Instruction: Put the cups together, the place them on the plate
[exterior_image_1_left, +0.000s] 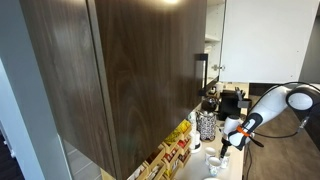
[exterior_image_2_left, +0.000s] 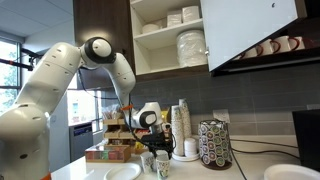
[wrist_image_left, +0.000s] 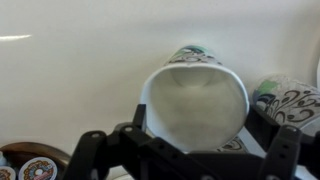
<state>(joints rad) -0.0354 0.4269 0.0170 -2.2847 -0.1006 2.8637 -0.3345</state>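
Next I will move my gripper toward the right in the wrist view, onto the white cup's rim beside the second cup, since the fingers straddle the white cup's whole opening.
In the wrist view a cup, white inside with green and black print outside, has its mouth facing the camera and fills the space between my gripper's fingers. The fingers stand wider than its rim and are open. A second printed cup sits just to its right. In an exterior view my gripper hangs over small cups on the counter, beside the white plate. From the opposite side, my gripper is low over the same cups.
A black-and-white speckled container and a tall stack of cups stand behind the cups. Boxes of snacks sit to one side, and another white plate lies at the far end. Dark cabinets hang overhead. Round pods lie at the lower left.
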